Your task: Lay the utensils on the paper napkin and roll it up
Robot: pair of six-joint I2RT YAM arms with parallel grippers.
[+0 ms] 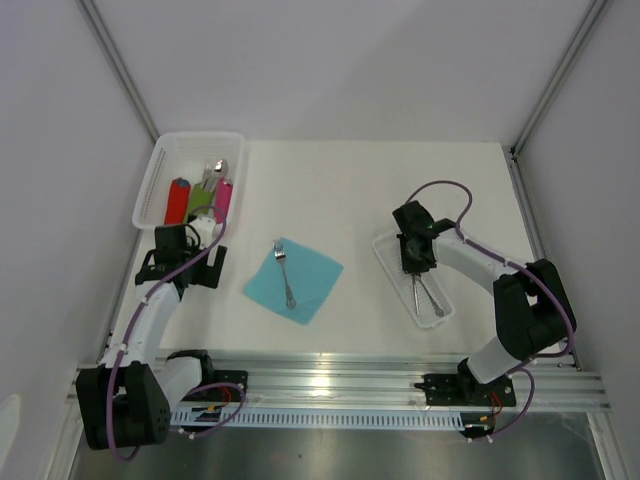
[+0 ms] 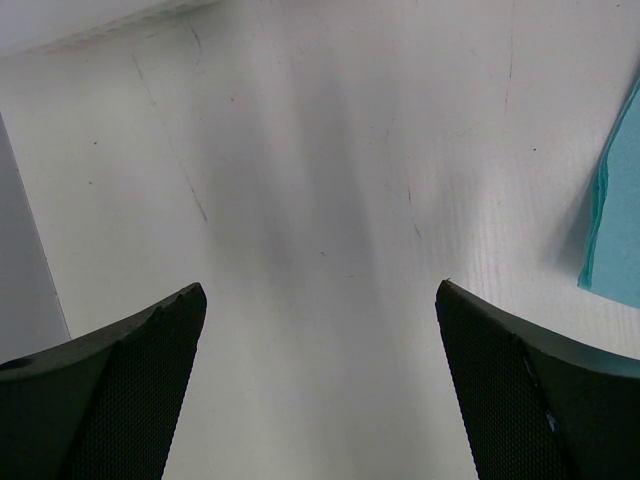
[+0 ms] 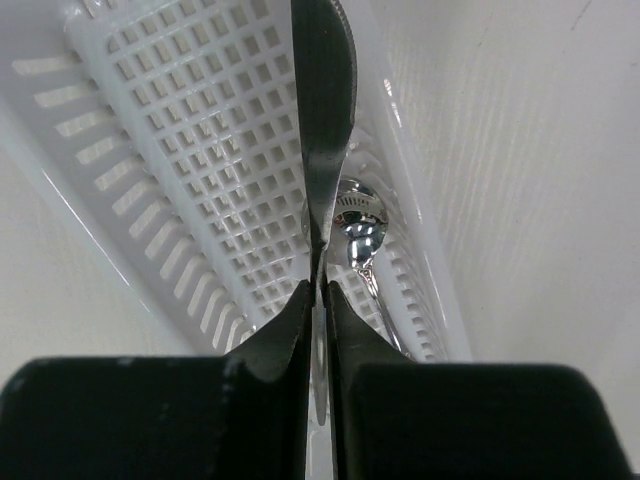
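The knife next goes with my right gripper up from the tray (image 1: pixel 388 255), over the napkin and down for release beside the fork (image 1: pixel 285 273) on bare teal paper.
The teal paper napkin (image 1: pixel 300 282) lies flat in the middle of the table with a silver fork (image 1: pixel 285 273) across it; its corner shows in the left wrist view (image 2: pixel 615 215). My left gripper (image 1: pixel 190 256) (image 2: pixel 320 295) is open over bare table, left of the napkin, with nothing in it. My right gripper (image 1: pixel 416 262) (image 3: pixel 321 285) reaches down into the white slotted tray (image 1: pixel 388 255) (image 3: pixel 170 150) and is shut on a table knife with the flat of its blade showing. A shiny spoon (image 3: pixel 358 215) lies in the tray just right of it. The handles of both show in the tray's near end.
A white basket (image 1: pixel 160 175) at the back left holds red, green and pink rolled napkins (image 1: pixel 178 200) with cutlery tips poking out. Grey walls close in both sides. A metal rail (image 1: pixel 330 380) runs along the near edge.
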